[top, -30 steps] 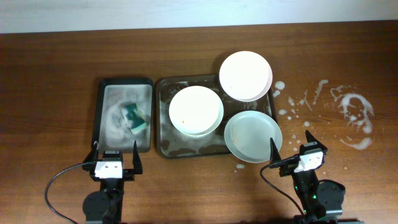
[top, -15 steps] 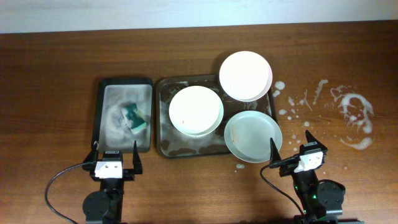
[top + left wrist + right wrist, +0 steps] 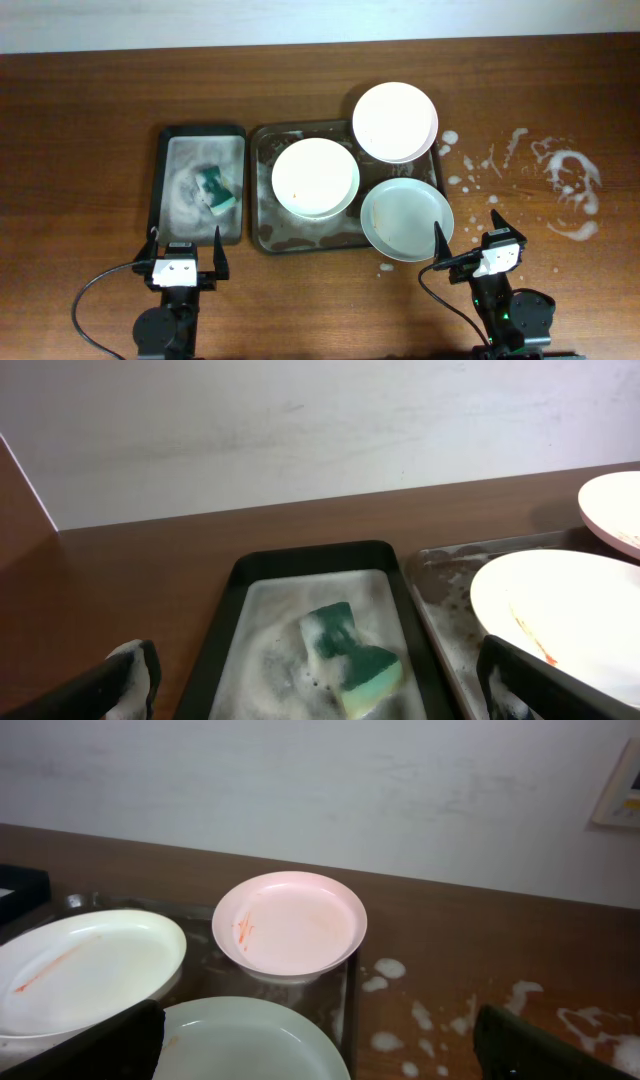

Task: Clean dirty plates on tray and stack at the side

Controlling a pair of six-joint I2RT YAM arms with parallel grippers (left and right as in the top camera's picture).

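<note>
I should next move my right gripper outward past the grey-green plate point(image 3: 406, 219), tip it downward and lower it onto the middle plate's facing rim point(image 3: 357, 184), since bare tray shows beside it.
Three plates lie on the soapy dark tray point(image 3: 263, 236). A white plate with reddish specks point(image 3: 315, 178) is in its middle and shows in the left wrist view point(image 3: 570, 615) and the right wrist view point(image 3: 85, 965). A white plate point(image 3: 395, 121) overhangs the far right corner, with red smears point(image 3: 290, 925). A grey-green plate point(image 3: 406, 219) overhangs the near right corner point(image 3: 245, 1042). My left gripper point(image 3: 187, 250) is open near the table's front, in front of the sponge tray point(image 3: 315, 685). My right gripper point(image 3: 468, 240) is open just right of the grey-green plate point(image 3: 320, 1050).
A narrower dark tray point(image 3: 163, 190) with foam holds a green sponge point(image 3: 215, 189), also in the left wrist view point(image 3: 355, 655). Foam splashes point(image 3: 565, 180) lie on the wooden table to the right. A pale wall stands behind the table.
</note>
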